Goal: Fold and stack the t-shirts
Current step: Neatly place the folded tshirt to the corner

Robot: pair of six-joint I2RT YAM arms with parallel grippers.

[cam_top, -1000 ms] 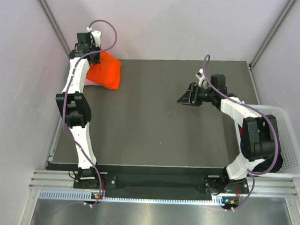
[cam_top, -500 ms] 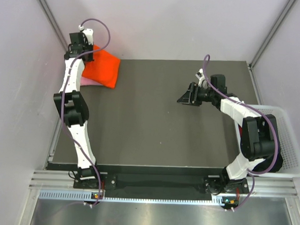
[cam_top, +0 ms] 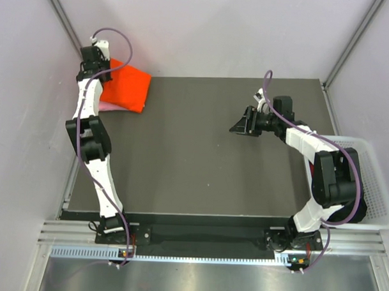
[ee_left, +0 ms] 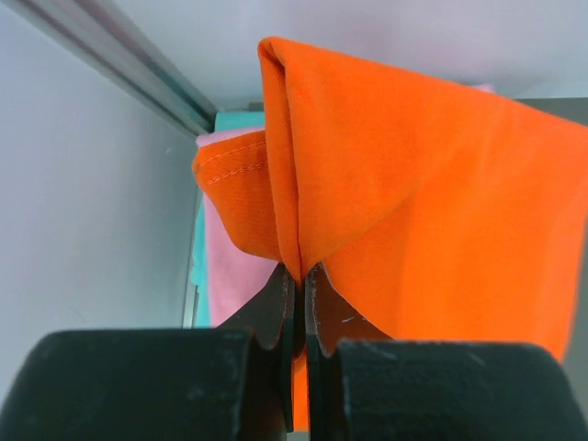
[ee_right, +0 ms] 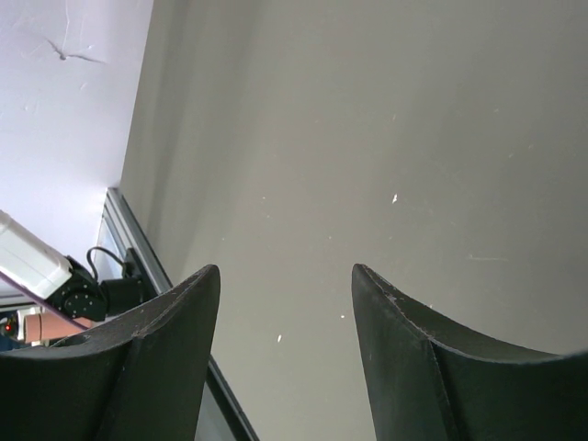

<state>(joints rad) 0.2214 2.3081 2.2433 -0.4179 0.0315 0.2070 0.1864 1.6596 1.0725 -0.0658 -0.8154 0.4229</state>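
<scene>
The pink shirt's uncovered strip (ee_left: 231, 260) is below my left gripper, beside the wall, so my left gripper needs to go down toward the wall next and let go of the bunched fold over that strip.
The bright orange-red t-shirt (cam_top: 127, 87) is folded and lies at the table's far left corner, partly over the light pink t-shirt (cam_top: 108, 106). My left gripper (cam_top: 104, 71) is shut on a bunched fold of the orange shirt (ee_left: 413, 202); in the left wrist view, cloth rises from between the closed jaws of the gripper (ee_left: 301, 271). The pink shirt (ee_left: 234, 271) shows underneath at the left. My right gripper (cam_top: 236, 129) hovers open over bare table at mid-right, with nothing between the jaws of the gripper (ee_right: 285, 271).
A white lattice basket (cam_top: 378, 184) stands off the table's right edge. A strip of teal cloth (ee_left: 200, 266) peeks out beneath the pink shirt by the left wall. The dark table top (cam_top: 194, 158) spreads between both arms.
My left gripper has drawn back toward the far left corner, dragging the orange shirt with it; more pink now shows. The right arm has stayed still.
</scene>
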